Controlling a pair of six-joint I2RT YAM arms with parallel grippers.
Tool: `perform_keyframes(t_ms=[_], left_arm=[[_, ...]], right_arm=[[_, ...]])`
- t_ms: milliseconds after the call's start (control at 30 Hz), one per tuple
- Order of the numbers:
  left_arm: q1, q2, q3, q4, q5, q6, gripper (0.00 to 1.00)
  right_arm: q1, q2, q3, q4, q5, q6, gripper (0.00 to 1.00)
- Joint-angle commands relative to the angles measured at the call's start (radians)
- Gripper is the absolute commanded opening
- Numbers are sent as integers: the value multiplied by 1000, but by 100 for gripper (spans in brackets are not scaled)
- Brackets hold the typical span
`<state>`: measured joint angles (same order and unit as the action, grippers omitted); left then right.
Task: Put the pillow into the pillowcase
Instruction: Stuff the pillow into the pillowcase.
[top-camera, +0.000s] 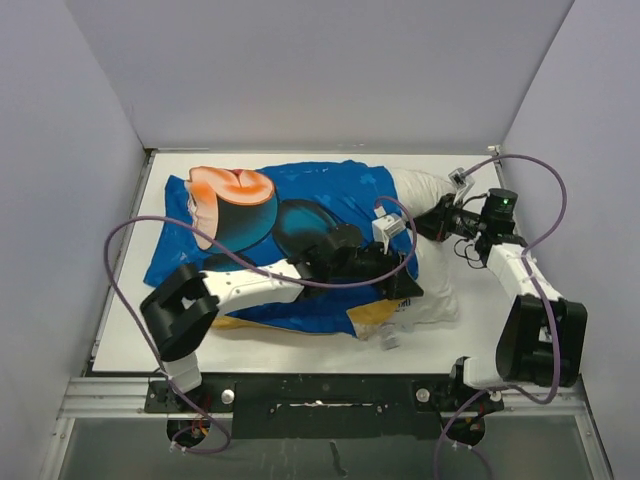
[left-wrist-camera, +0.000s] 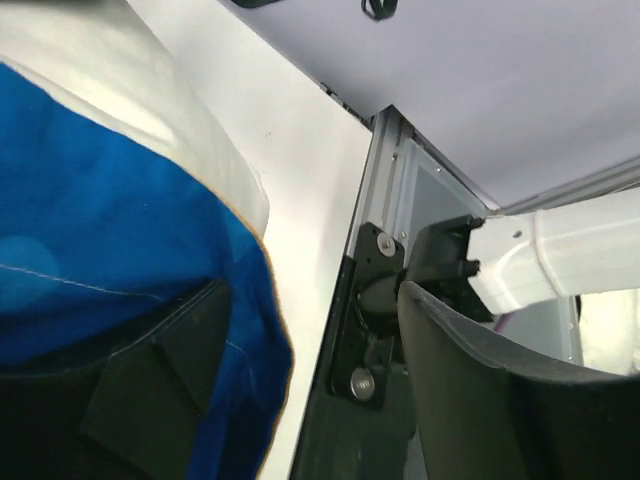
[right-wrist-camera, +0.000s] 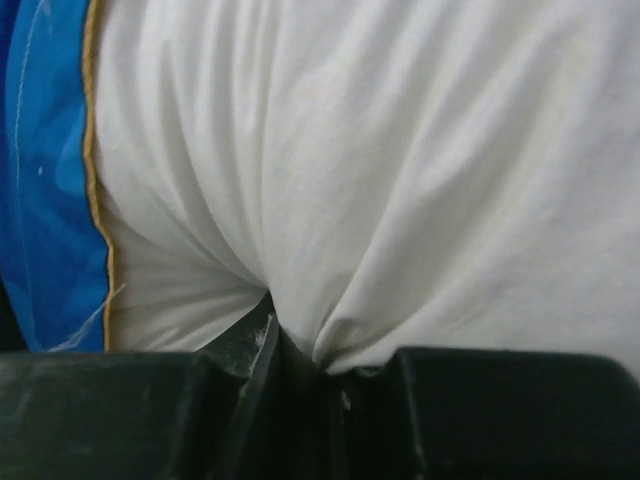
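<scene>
My right gripper is pinching the fold in its fingers, and the pillow's near end (top-camera: 436, 302) lies back from my gripper. It will pull the fold back over to that end and let go of it.
The blue pillowcase (top-camera: 330, 195), printed with a Mickey face, lies across the table, a strip of its yellow underside showing at the near edge. The white pillow (top-camera: 437, 300) sticks out of its right end. My left gripper (top-camera: 400, 285) is over the pillowcase's near right corner. In the left wrist view the gripper (left-wrist-camera: 310, 390) is open, and the pillowcase's (left-wrist-camera: 120, 230) loose blue edge hangs against one finger (left-wrist-camera: 150, 390). My right gripper (top-camera: 437, 218) is at the pillow's far right end. There the gripper (right-wrist-camera: 320, 375) is shut on a pinched fold of the pillow (right-wrist-camera: 400, 150), beside the pillowcase hem (right-wrist-camera: 50, 200).
The white table (top-camera: 130, 330) is closed in by grey walls on three sides. A metal rail (top-camera: 320, 385) runs along its near edge. Purple cables (top-camera: 112, 260) loop off both arms. The right arm's base (left-wrist-camera: 560, 260) shows in the left wrist view.
</scene>
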<state>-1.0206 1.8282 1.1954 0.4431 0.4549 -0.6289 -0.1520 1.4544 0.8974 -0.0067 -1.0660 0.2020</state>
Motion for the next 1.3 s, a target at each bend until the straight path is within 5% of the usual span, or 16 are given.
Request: perform_keyframes(t_ms=[0, 133, 300, 367, 700, 767, 867, 900, 1033, 1100, 1267], left_arm=[[-3, -291, 54, -416, -192, 142, 68], [6, -421, 180, -679, -358, 211, 71], [53, -389, 323, -841, -649, 300, 84], [54, -336, 375, -858, -754, 333, 97], [52, 98, 860, -1149, -950, 431, 97], [54, 141, 904, -1189, -942, 440, 84], [55, 143, 920, -1186, -920, 429, 32], [54, 129, 915, -1170, -906, 428, 25], [54, 49, 892, -1068, -779, 429, 20], [68, 25, 893, -1030, -688, 408, 2], [159, -30, 799, -728, -320, 342, 0]], right_arm=[[39, -174, -100, 92, -41, -163, 1], [50, -246, -163, 169, -41, -209, 0], [67, -287, -205, 233, -36, -234, 0], [72, -293, -211, 233, -27, -254, 0], [89, -309, -218, 226, -25, -259, 0], [91, -311, -216, 216, -21, -265, 0], [93, -312, -212, 207, -19, -271, 0], [94, -311, -210, 204, -19, -273, 0], [105, -304, -204, 195, -17, -277, 0], [113, -302, -200, 192, -16, -277, 0], [199, -276, -124, 178, 56, -328, 0]])
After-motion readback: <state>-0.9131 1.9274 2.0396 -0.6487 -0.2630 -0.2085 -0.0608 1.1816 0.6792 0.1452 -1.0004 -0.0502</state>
